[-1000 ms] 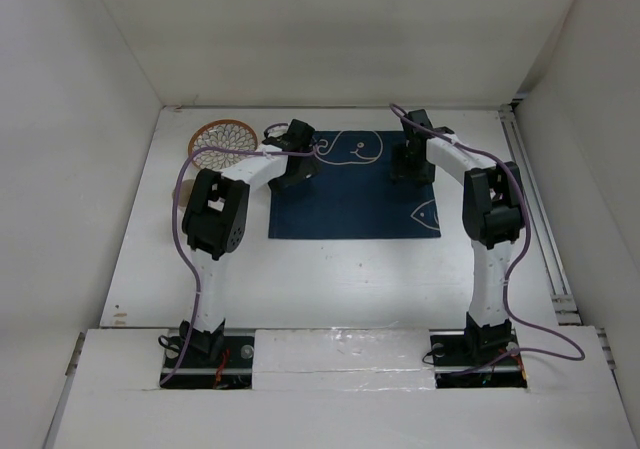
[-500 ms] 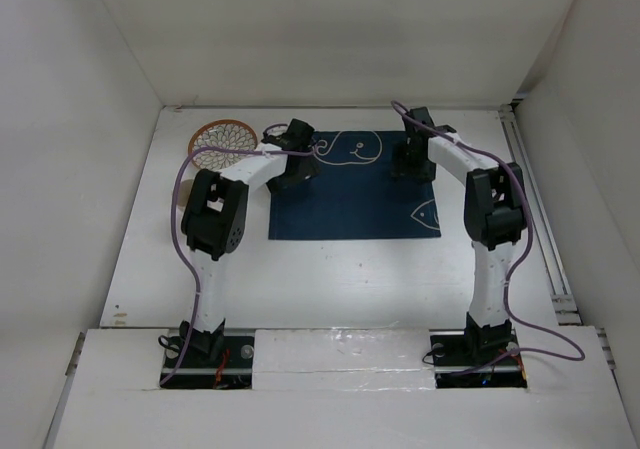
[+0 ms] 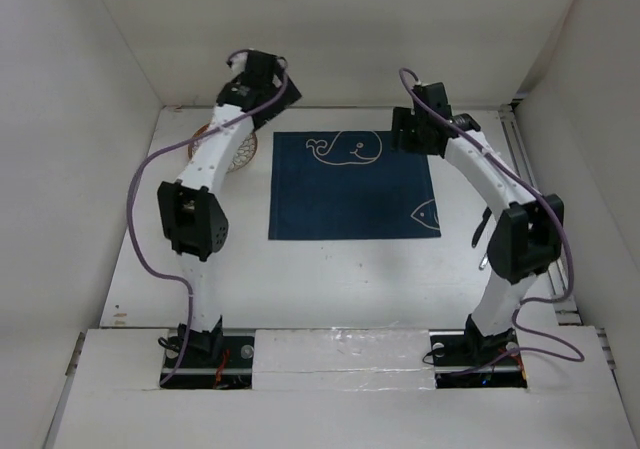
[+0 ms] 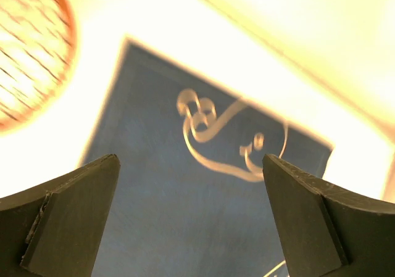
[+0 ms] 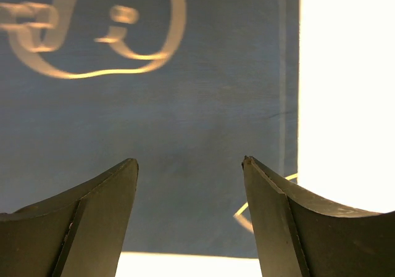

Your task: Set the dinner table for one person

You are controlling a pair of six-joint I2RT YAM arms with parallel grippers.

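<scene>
I will next move my left gripper past the plate and then down onto the plate's rim farthest from the mat, because the mat lies flat and the plate is beside it.
The dinner table (image 3: 330, 269) is the large white tabletop. A navy placemat (image 3: 353, 184) with white whale and fish drawings lies flat on it at the middle back. My left gripper (image 3: 258, 77) is raised high over the mat's far left corner, open and empty. In the left wrist view (image 4: 190, 160) the mat (image 4: 185, 215) lies well below its spread jaws. My right gripper (image 3: 416, 129) hovers over the mat's far right corner, open and empty. The right wrist view (image 5: 189, 161) shows the mat (image 5: 185, 123) and its right edge below the jaws.
A round plate with an orange rim and net pattern (image 3: 232, 149) sits left of the mat, partly hidden by the left arm; it also shows in the left wrist view (image 4: 24, 49). A small dark thing (image 3: 481, 239) lies by the right arm. White walls enclose the table.
Both grippers were low on the mat's far corners. Now both have lifted off it; the left has risen high and back, and the right arm has stretched up. The mat has stayed flat.
</scene>
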